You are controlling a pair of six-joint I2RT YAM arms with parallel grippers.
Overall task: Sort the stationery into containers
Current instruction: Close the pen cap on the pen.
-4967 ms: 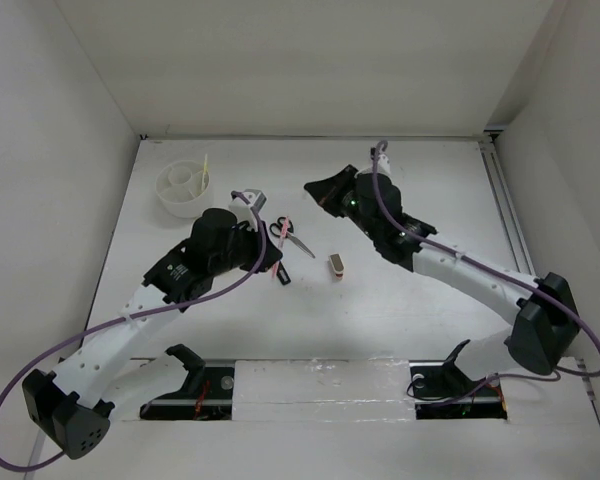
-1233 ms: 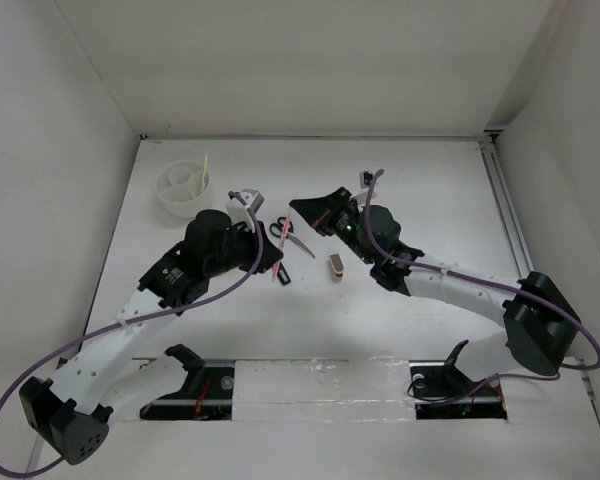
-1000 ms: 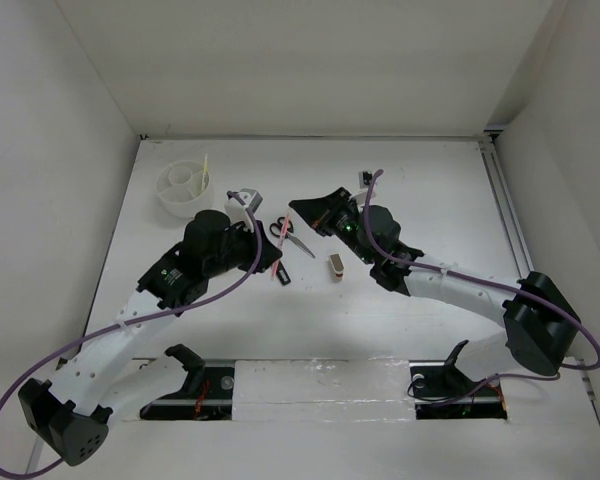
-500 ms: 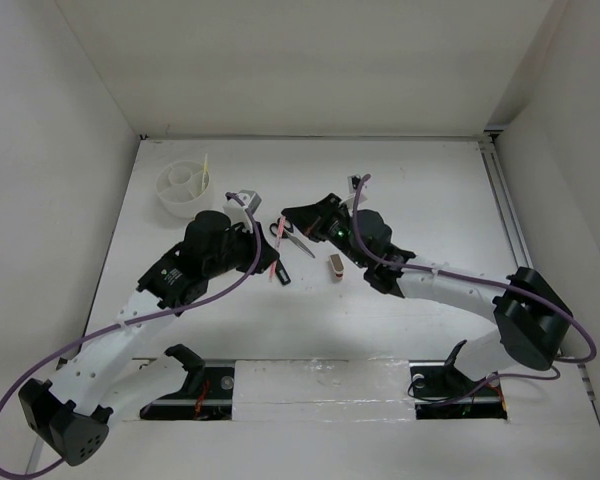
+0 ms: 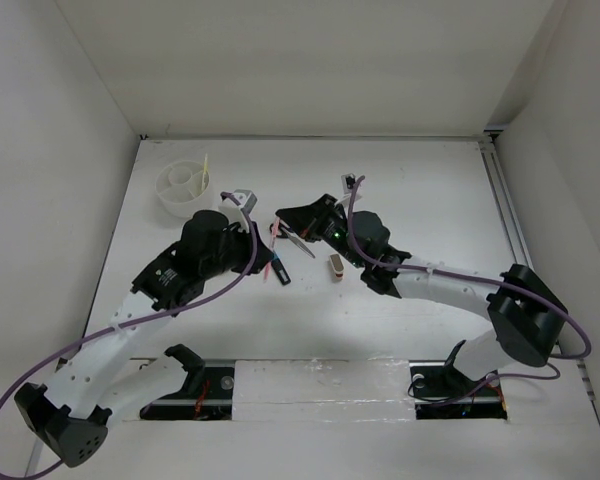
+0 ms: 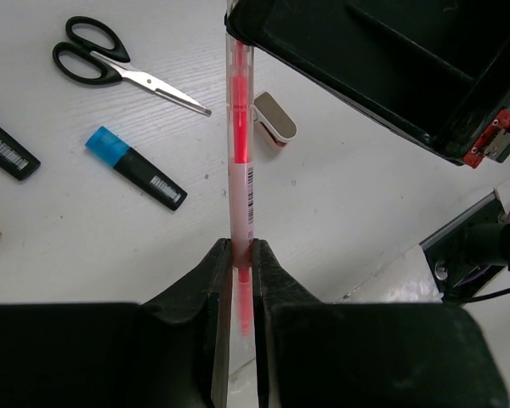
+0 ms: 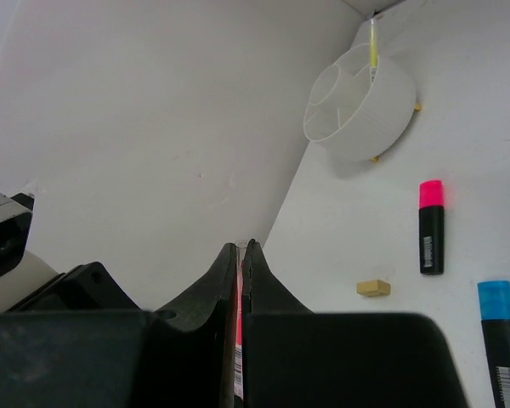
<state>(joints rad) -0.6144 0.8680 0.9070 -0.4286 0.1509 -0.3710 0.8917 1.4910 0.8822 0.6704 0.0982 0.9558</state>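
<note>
My left gripper carries the pink pen outward next, lowers it beside its kind and releases it, since the tub's section with the yellow pen (image 5: 201, 187) lies outward.
My left gripper (image 6: 240, 255) is shut on the lower end of the thin pink pen (image 6: 239, 153) and holds it roughly level above the table. My right gripper (image 7: 240, 251) is shut empty, its tips pressed against the same pen's (image 7: 238, 340) upper end. In the top view the two grippers meet (image 5: 265, 262) (image 5: 282, 222) over the middle of the table. Below lie the black-handled scissors (image 6: 110, 66), the blue-and-black highlighter (image 6: 136, 167), the tan-grey block (image 6: 274, 119), the pink-and-black highlighter (image 7: 431, 225) and the beige eraser (image 7: 373, 288). The white divided tub (image 5: 185, 188) stands at the far left with the yellow pen (image 7: 373, 42) in it.
White walls close the table at the back and both sides. A rail (image 5: 505, 215) runs along the right edge. Both arms (image 5: 430, 285) cross the middle of the table.
My right arm has swung left towards my left gripper and pushed its shut tips against the upper end of the pink pen. My left gripper has kept holding the pink pen, shifted slightly.
</note>
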